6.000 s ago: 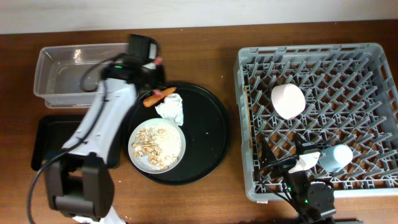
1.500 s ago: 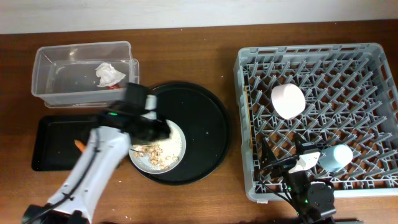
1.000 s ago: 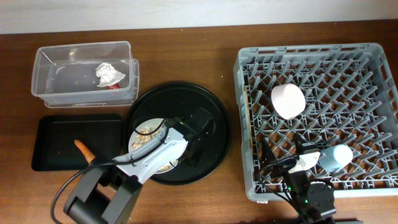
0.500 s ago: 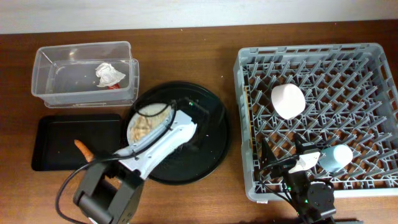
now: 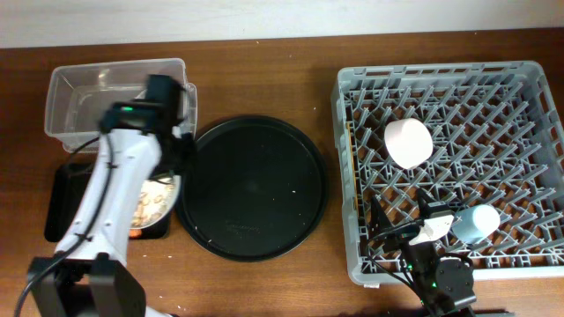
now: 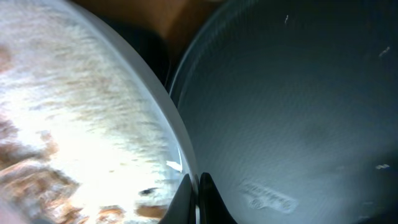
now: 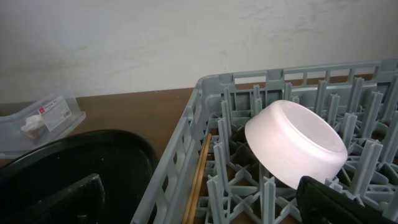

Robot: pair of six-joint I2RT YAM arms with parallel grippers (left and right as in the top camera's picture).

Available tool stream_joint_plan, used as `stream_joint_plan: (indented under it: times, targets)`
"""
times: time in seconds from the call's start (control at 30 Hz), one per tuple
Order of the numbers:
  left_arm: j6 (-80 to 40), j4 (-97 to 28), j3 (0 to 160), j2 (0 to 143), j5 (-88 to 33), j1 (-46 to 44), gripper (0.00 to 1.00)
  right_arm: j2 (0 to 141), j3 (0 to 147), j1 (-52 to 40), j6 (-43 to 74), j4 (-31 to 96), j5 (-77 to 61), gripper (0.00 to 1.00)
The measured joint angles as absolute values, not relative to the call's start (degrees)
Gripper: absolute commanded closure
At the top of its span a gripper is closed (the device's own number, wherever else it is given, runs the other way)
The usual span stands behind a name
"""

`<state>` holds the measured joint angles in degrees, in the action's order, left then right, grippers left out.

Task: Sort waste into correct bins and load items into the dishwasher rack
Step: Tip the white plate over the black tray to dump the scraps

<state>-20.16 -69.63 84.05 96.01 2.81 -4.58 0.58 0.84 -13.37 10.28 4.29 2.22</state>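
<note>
My left gripper will next tilt over the shallow tray (image 5: 66, 189), because rice scraps cover the plate. Then it will carry the plate to the rack beside the white bowl and let go.
My left gripper (image 5: 179, 167) is shut on the right rim of the pale plate (image 5: 157, 199), which carries beige rice scraps. The plate is over the shallow black tray (image 5: 66, 189), left of the large round black tray (image 5: 251, 187). In the left wrist view the fingertips (image 6: 205, 194) pinch the plate's rim (image 6: 177, 134). The clear tub (image 5: 79, 97) is partly hidden by my left arm. The right wrist view shows the tub (image 7: 59, 113) with the white napkin (image 7: 31, 126) inside. The grey rack (image 5: 352, 132) holds the white bowl (image 5: 407, 143), the light-blue cup (image 5: 477, 223) and the chopsticks (image 7: 200, 174). My right gripper (image 7: 199, 190) is open over the rack.
The round black tray holds nothing and sits between the bins and the rack. It also fills the right side of the left wrist view (image 6: 292, 106). An orange bit (image 5: 134, 233) shows at the plate's lower edge. My right arm's wrist (image 5: 438, 280) sits at the rack's front edge.
My left gripper has carried the plate of rice scraps off the round black tray, leftward to over the shallow black tray. The right arm has not moved.
</note>
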Motion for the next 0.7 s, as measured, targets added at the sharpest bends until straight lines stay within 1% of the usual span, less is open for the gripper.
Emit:
stream_joint_plan:
  times: [0.1,0.2,0.3,0.4,0.5,0.7]
  targets:
    - [-17.0,-66.4,83.8,96.0,-5.9,2.0,1.00,0.6,0.8,-13.4,10.3,4.3,2.2,0.02]
    - [-11.0,-65.0,83.6,96.0,-17.1,7.6,1.00,0.6,0.8,-13.4,10.2,4.3,2.2,0.02]
    - [-5.1,-64.9,83.5,96.0,-27.5,11.9,1.00,0.6,0.8,-13.4,10.3,4.3,2.2,0.02]
    - [-1.2,-65.9,83.5,96.0,-35.5,16.3,0.99,0.6,0.8,-13.4,10.3,4.3,2.2,0.02]
    - [0.3,-67.7,83.5,95.7,-39.7,20.1,1.00,0.6,0.8,-13.4,10.3,4.3,2.2,0.02]
    - [1.0,-70.3,83.4,92.4,-42.7,26.9,1.00,0.6,0.8,-13.4,10.2,4.3,2.2,0.02]
